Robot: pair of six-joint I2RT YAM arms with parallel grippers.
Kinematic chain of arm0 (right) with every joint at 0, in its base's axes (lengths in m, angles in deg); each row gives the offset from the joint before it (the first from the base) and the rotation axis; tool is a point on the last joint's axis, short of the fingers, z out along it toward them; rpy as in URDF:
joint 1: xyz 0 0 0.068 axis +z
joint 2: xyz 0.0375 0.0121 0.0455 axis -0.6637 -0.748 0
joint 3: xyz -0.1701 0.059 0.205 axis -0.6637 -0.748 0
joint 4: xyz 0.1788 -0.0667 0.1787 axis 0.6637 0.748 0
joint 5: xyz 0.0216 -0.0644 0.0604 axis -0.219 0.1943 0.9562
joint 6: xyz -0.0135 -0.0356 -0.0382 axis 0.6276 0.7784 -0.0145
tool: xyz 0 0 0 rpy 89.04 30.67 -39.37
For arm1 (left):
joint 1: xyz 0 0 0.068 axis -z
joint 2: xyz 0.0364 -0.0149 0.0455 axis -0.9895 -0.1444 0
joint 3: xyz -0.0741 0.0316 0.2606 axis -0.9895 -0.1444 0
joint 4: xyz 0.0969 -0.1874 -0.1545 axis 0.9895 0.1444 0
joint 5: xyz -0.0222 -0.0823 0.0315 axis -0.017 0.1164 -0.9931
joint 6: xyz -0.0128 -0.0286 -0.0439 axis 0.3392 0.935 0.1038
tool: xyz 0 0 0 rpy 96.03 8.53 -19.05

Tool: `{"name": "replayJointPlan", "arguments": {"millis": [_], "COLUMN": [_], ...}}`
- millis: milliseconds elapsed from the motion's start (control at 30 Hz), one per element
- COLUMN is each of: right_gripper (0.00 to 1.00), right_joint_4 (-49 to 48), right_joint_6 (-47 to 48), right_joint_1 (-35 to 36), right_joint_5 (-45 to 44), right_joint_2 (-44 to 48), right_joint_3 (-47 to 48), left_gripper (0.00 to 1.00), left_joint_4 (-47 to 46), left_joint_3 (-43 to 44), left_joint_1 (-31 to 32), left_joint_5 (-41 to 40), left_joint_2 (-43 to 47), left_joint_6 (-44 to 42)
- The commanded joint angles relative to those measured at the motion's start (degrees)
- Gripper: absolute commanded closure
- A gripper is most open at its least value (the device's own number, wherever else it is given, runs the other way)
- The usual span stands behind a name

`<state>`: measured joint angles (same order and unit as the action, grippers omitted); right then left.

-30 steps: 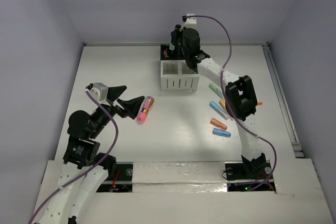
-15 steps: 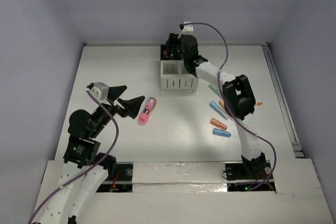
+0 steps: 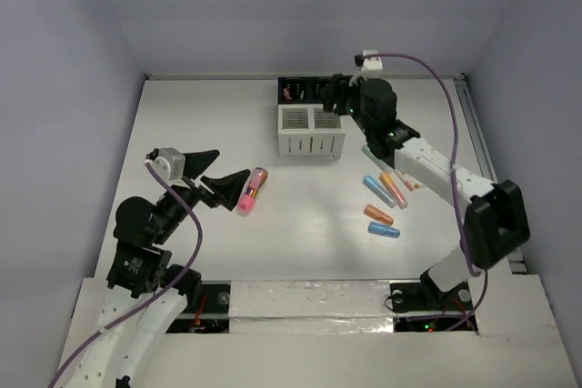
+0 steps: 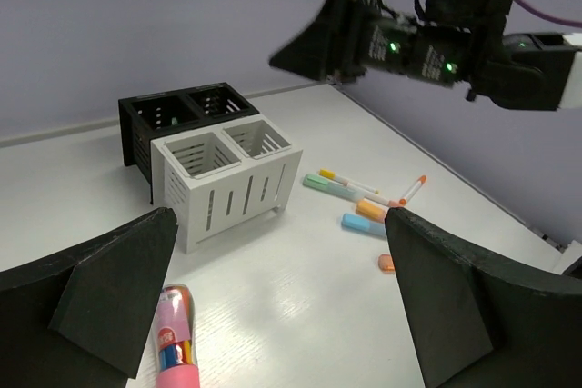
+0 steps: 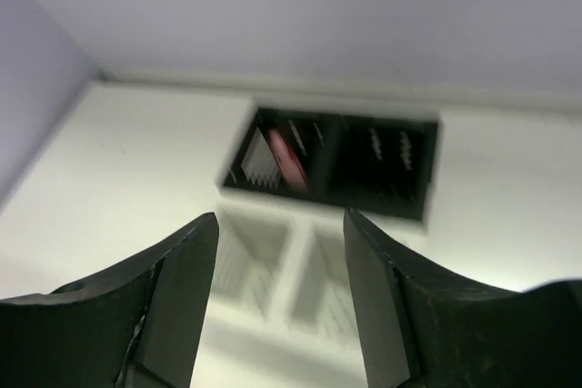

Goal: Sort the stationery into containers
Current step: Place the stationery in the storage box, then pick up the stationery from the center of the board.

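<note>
The short orange marker's end (image 3: 370, 212) nearest the organizer gets my open right gripper next, coming back and down onto it, because that marker lies loose atop the table.
The organizer stands at the back middle, black compartments (image 3: 305, 91) behind white ones (image 3: 311, 131). A thick pink marker with an orange end (image 3: 252, 190) lies on the table just right of my left gripper (image 3: 218, 179), which is open and empty. It also shows in the left wrist view (image 4: 173, 338) by the left finger. My right gripper (image 3: 336, 97) hovers at the black compartments' right side, open and empty (image 5: 282, 297). A reddish stick (image 5: 284, 156) stands in the left black compartment. Several loose markers lie right of the organizer: mint (image 3: 371, 152), blue (image 3: 377, 190), orange (image 3: 379, 215).
Another blue marker (image 3: 384, 230) and thin pens (image 3: 406, 179) lie among the loose ones. The right arm's forearm (image 3: 427, 161) spans above that group. Walls close the table at the back and sides.
The right arm has swung its elbow out to the right and its gripper has shifted from over the black compartments to their right side. The left gripper and thick pink marker have barely moved.
</note>
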<state>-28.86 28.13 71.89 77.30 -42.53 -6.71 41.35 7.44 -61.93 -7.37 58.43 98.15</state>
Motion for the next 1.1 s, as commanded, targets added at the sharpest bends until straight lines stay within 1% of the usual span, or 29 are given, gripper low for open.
{"name": "replayJointPlan", "arguments": {"millis": [0, 33, 67, 133, 167, 233, 267, 333, 367, 467, 567, 633, 667, 700, 767, 833, 867, 967, 1067], "right_gripper": [0.39, 0.4, 0.43, 0.44, 0.44, 0.45, 0.45, 0.46, 0.46, 0.46, 0.46, 0.46, 0.44, 0.41, 0.4, 0.37, 0.36, 0.31, 0.3], "right_joint_4": [13.29, 15.32, 20.04, 23.93, 28.91, 34.91, 40.85, 46.95, 52.63, 59.7, 64.71, 64.56, 64.38, 64.38, 67.17, 67.37, 69.54, 70.44, 68.96], "right_joint_6": [-1.97, -2.58, -4.24, -5.92, -6.8, -8.82, -9.44, -10.41, -11.98, -12.7, -13.3, -11.3, -10.51, -9.54, -9.19, -6.38, -5.94, -3.39, 0.38], "right_joint_1": [-0.16, -0.68, -0.69, -0.69, -0.69, -0.69, -0.69, -0.69, -0.69, -0.69, -0.69, -0.69, -0.69, -0.69, -0.69, -1.21, -1.21, -1.21, -1.74], "right_joint_5": [-4.36, -4.8, -4.72, -4.02, -4.02, -4.46, -4.28, -2.62, -2.53, -2.44, -3.57, -0.61, 0.98, 0.38, -0.24, 1.43, 1.6, 0.99, 5.81], "right_joint_2": [6.79, 8.81, 12.66, 16.29, 18.83, 19.99, 20.17, 19.91, 19.73, 20.26, 19.12, 17.02, 16.14, 15.17, 10.97, 9.11, 6.92, 5.15, 3.21], "right_joint_3": [-9.98, -11.74, -14.89, -17.46, -18.52, -18.18, -17.83, -16.51, -16.16, -16.77, -16.86, -15.72, -15.46, -15.19, -12.75, -12.29, -10.98, -10.44, -10.27], "left_gripper": [0.01, 0.01, 0.01, 0.01, 0.01, 0.01, 0.01, 0.01, 0.01, 0.01, 0.01, 0.01, 0.01, 0.01, 0.01, 0.01, 0.01, 0.01, 0.01], "left_joint_4": [-1.76, -1.76, -1.68, -1.59, -1.59, -1.5, -1.41, -1.24, -1.24, -1.06, -0.97, -0.89, -0.89, -0.8, -0.54, -0.45, -0.45, -0.36, -0.36], "left_joint_3": [2.25, 2.25, 2.34, 2.25, 2.25, 2.25, 2.34, 2.25, 2.34, 2.25, 2.34, 2.42, 2.34, 2.42, 2.51, 2.51, 2.51, 2.6, 2.78], "left_joint_1": [1.06, 1.67, 2.2, 2.2, 2.81, 3.34, 3.35, 3.87, 3.87, 4.49, 5.02, 5.54, 6.06, 6.07, 6.77, 7.3, 7.3, 7.82, 7.83], "left_joint_5": [-0.58, -0.67, -0.93, -1.02, -1.02, -1.2, -1.37, -1.63, -1.81, -2.34, -2.69, -2.95, -3.04, -3.22, -3.31, -3.48, -3.57, -3.83, -3.92], "left_joint_2": [0.99, 1.34, 1.52, 1.95, 2.22, 3.01, 3.27, 4.32, 4.77, 6.17, 7.23, 7.84, 8.02, 8.2, 8.55, 9.07, 9.25, 9.87, 10.13], "left_joint_6": [-0.36, -0.44, -0.44, -0.44, -0.36, -0.44, -0.44, -0.44, -0.44, -0.44, -0.44, -0.36, -0.44, -0.44, -0.62, -0.71, -0.71, -0.8, -0.8]}}
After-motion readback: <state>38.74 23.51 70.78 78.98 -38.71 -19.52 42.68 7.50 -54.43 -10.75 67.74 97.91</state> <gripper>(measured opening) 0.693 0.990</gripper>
